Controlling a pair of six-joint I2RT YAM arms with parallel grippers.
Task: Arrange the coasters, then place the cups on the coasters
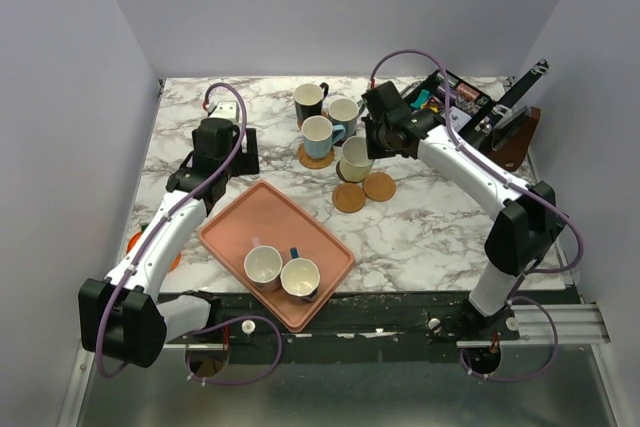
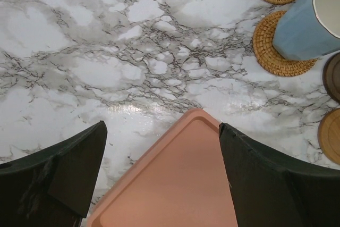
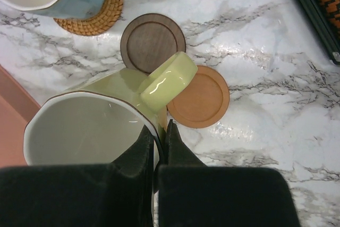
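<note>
My right gripper goes outward and down next, sets the yellow-green cup onto the dark brown coaster [image 3: 153, 42] and releases the cup's rim, since that coaster is empty and lies farther outward than the gripper.
My right gripper [image 3: 159, 129] is shut on the rim of a yellow-green cup [image 3: 95, 126], one finger inside and one outside. Its handle overlaps a dark brown coaster [image 3: 153, 42] and a tan-orange coaster [image 3: 199, 97]. In the top view this cup [image 1: 355, 159] is just behind those two coasters [image 1: 349, 197]. A light blue cup [image 1: 318, 135] stands on a woven coaster [image 1: 315, 157], with a black cup [image 1: 310, 102] and a blue-grey cup [image 1: 344, 115] behind it. My left gripper [image 2: 162, 127] is open over the tray corner, holding nothing.
The salmon-pink tray [image 1: 230, 232] lies at the front, holding a pale cup [image 1: 263, 265] and a blue-handled cup [image 1: 300, 277]. A dark box of clutter [image 1: 490, 117] sits at the back right. Walls close in the table on three sides.
</note>
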